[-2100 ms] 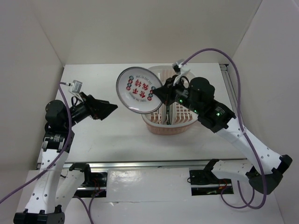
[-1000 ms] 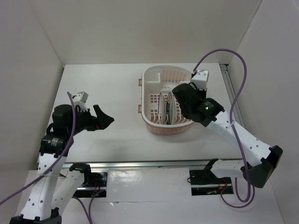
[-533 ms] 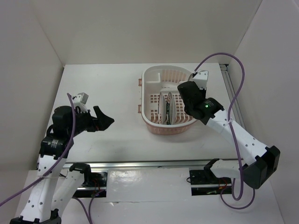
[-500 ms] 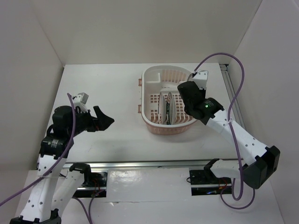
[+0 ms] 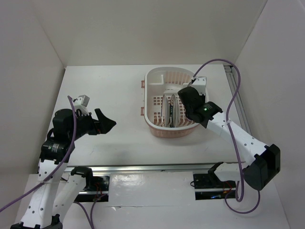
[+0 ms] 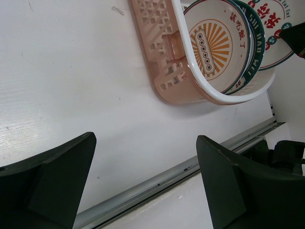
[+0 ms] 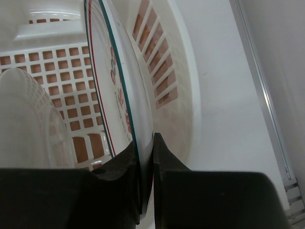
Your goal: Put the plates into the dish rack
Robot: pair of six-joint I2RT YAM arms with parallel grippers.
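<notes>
My right gripper shifts down and to the left in the top view next, then releases there, because the open bottom of the rack shows beside the neighbouring plate.
The dish rack (image 5: 157, 78) is a pale pink-and-white oval basket at the table's back right. Two plates stand on edge inside it, and a third is held above. In the left wrist view they are the orange sunburst plate (image 6: 217, 40), the teal-banded plate (image 6: 255, 43) and the red-character plate (image 6: 276, 19). My right gripper (image 7: 145, 143) is above the rack's right side (image 7: 162, 57), shut on the rim of the red-character plate (image 7: 119, 71). From above, the right wrist (image 5: 190, 98) covers that plate. My left gripper (image 5: 107, 125) hangs open and empty over the table, well left of the rack (image 6: 190, 67).
The back of a neighbouring plate (image 7: 28, 124) stands close to the left of the held one. A metal rail (image 6: 190, 167) runs along the table's near edge. White walls enclose the table on three sides.
Two seconds ago the right gripper held the red-character plate face-up above the rack; it is now held on edge, not yet set down inside. The left arm drew back, then stayed still. The right wrist moved well down and sideways lately.
</notes>
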